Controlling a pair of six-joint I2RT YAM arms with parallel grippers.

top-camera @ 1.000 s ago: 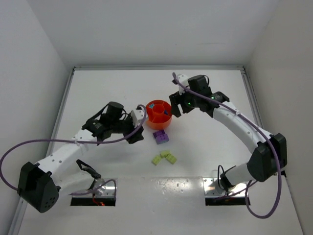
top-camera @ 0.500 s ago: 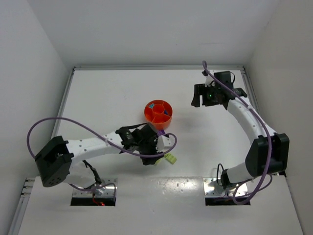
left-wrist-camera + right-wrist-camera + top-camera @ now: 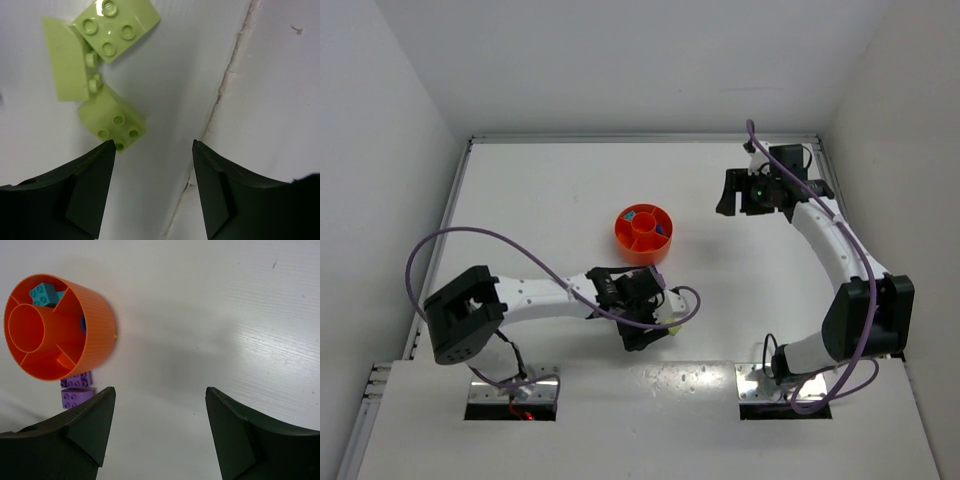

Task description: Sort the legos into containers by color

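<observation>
My left gripper turns and shifts to the left in the wrist view next, around the closest brick's studs, since they lie to that side of its gap.
Three yellow-green legos (image 3: 112, 117) lie in a cluster on the white table. My left gripper (image 3: 154, 145) hovers open just near of them, its left fingertip beside the closest brick and nothing between the jaws. From above, that left gripper (image 3: 655, 325) is near of the round orange bowl (image 3: 638, 255). The bowl (image 3: 97, 330) holds a teal lego (image 3: 42, 294) in one ring section and a blue one (image 3: 83, 324) in another. Two purple legos (image 3: 76, 390) sit against its wall. Open and holding nothing, my right gripper (image 3: 160, 390) is well to the bowl's right.
A cracked seam (image 3: 220, 100) in the table surface runs just near of the left gripper. White walls close the table on the left, back and right. My right gripper (image 3: 725, 197) hangs over the back right of the table.
My left arm swung from beside the bowl down to the yellow-green legos near the front. My right arm pulled back from the bowl to the back right.
</observation>
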